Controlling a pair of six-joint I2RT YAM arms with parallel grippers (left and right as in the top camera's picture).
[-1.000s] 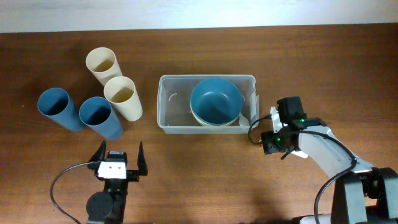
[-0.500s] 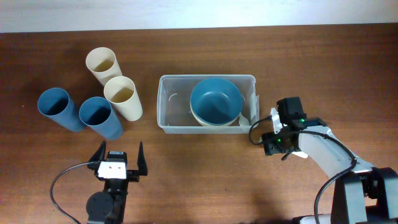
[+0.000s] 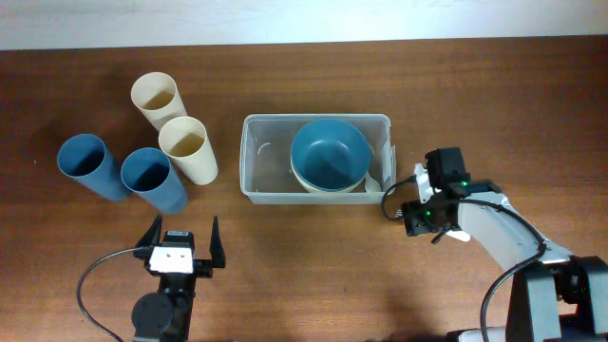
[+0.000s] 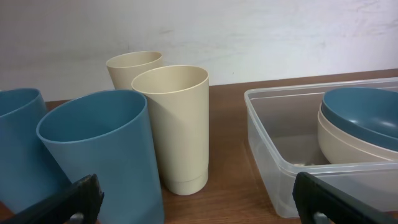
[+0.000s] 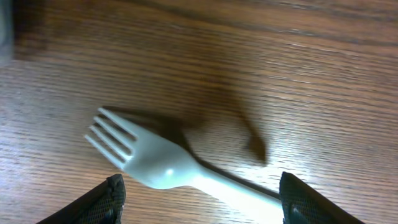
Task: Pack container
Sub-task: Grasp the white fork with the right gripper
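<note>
The robot's right gripper, with the fork's neck (image 5: 200, 176) between its open fingers, needs to move next toward the fork's handle to the right in the overhead view and close on it.
The clear plastic container (image 3: 249, 161) stands mid-table and holds a blue bowl (image 3: 330, 154) nested in a cream bowl. A white utensil (image 3: 375, 180) leans at its right inner wall. My right gripper (image 3: 419, 207) is just right of the container, low over the table and open. In the right wrist view a white plastic fork (image 5: 165, 167) lies on the wood between the open jaws (image 5: 202, 202), untouched. My left gripper (image 3: 183, 239) is open and empty near the front edge. Its wrist view shows the container (image 4: 267, 134) at right beyond the jaws (image 4: 196, 208).
Two cream cups (image 3: 155, 98) (image 3: 187, 147) and two blue cups (image 3: 87, 163) (image 3: 152, 179) stand left of the container. The left wrist view shows a blue cup (image 4: 102, 155) and a cream cup (image 4: 171, 124) close ahead.
</note>
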